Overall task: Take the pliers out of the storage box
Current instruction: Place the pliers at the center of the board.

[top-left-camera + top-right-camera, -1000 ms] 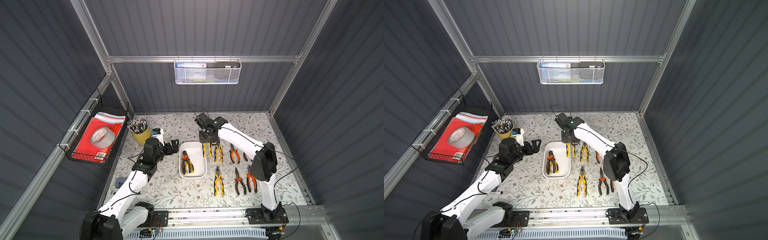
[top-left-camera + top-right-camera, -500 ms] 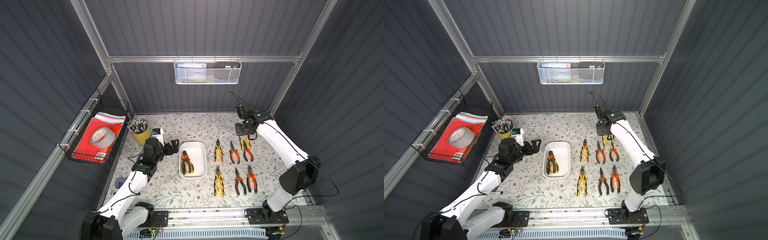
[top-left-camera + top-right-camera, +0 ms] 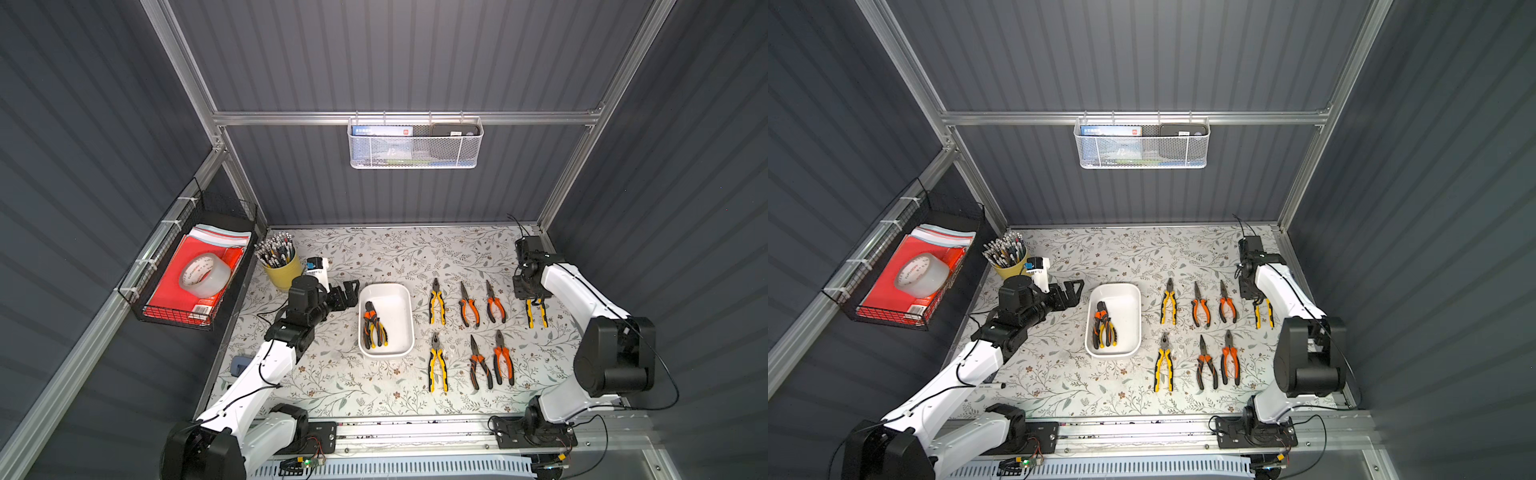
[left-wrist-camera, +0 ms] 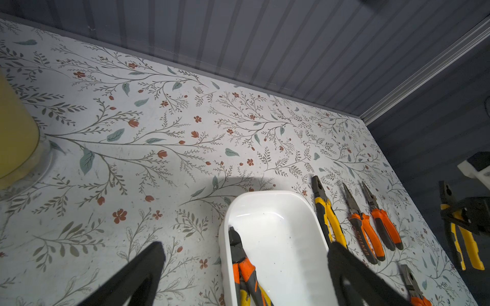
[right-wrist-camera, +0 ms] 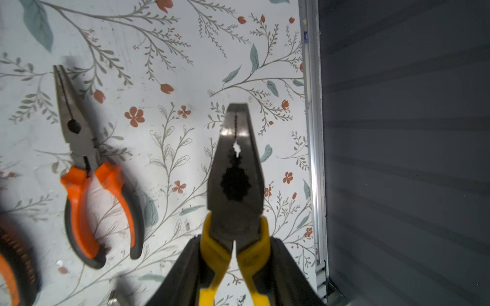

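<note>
Next, my right gripper lowers toward the back row's nearest pliers and releases the handles on the bare tabletop beside them, which lies empty below my gripper.
The white storage box (image 3: 395, 309) (image 3: 1121, 309) (image 4: 278, 238) lies mid-table. Two pliers (image 3: 374, 326) (image 3: 1104, 326) (image 4: 244, 267), orange-handled and yellow-handled, lie along its left side. Several more pliers (image 3: 436, 307) (image 3: 1200, 309) lie in two rows on the table to the right of the box. My right gripper (image 3: 530, 297) (image 3: 1254, 297) (image 5: 234, 251) is shut on the handles of yellow-handled pliers (image 3: 536, 313) (image 3: 1264, 313) (image 5: 234, 172), held low at the right end of the back row. My left gripper (image 3: 351, 291) (image 3: 1075, 291) (image 4: 246, 247) stands open and empty just left of the box.
A yellow cup of pencils (image 3: 282, 270) stands behind my left arm. A black wire basket (image 3: 195, 282) with tape hangs on the left wall, a white mesh basket (image 3: 415, 143) on the back wall. The right wall rail (image 5: 313, 132) runs close to the held pliers.
My right arm has swung from beside the box to the far right of the table, carrying the yellow-handled pliers. The left arm has not moved.
</note>
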{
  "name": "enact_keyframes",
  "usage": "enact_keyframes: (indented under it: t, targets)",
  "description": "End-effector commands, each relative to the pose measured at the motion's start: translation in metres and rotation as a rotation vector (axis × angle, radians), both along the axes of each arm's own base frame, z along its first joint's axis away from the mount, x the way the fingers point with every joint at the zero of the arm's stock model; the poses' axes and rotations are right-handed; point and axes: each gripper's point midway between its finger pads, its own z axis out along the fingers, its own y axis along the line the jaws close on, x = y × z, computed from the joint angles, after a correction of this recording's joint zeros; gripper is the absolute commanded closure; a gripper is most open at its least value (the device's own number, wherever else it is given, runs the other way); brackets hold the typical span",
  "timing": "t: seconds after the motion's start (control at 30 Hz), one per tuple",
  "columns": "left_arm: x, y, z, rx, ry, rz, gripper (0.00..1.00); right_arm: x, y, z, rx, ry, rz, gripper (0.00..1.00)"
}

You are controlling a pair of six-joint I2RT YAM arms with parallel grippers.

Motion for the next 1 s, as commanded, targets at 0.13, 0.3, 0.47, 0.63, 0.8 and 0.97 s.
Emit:
enact_keyframes:
  t: [0.13, 0.3, 0.47, 0.63, 0.8, 0.97]
  targets:
    - [0.001, -0.002, 0.003, 0.017, -0.005, -0.012, 0.01, 0.045, -0.003, -0.024, -0.009, -0.035, 0.01, 1.0]
    - [0.002, -0.001, 0.0, 0.024, 0.003, -0.006, 0.01, 0.057, 0.001, -0.044, 0.02, -0.012, 0.017, 1.0]
    - [0.004, 0.0, -0.003, 0.028, 0.012, -0.001, 0.01, 0.064, 0.002, -0.057, 0.021, 0.009, 0.022, 0.93]
    - [0.006, 0.001, -0.01, 0.038, 0.034, 0.008, 0.01, 0.067, 0.004, -0.07, 0.032, 0.03, 0.03, 0.75]
    - [0.007, 0.002, -0.013, 0.043, 0.045, 0.016, 0.01, 0.069, 0.005, -0.077, 0.039, 0.049, 0.029, 0.68]
    - [0.008, 0.003, -0.014, 0.045, 0.044, 0.026, 0.01, 0.077, 0.003, -0.067, 0.029, 0.029, 0.013, 0.6]
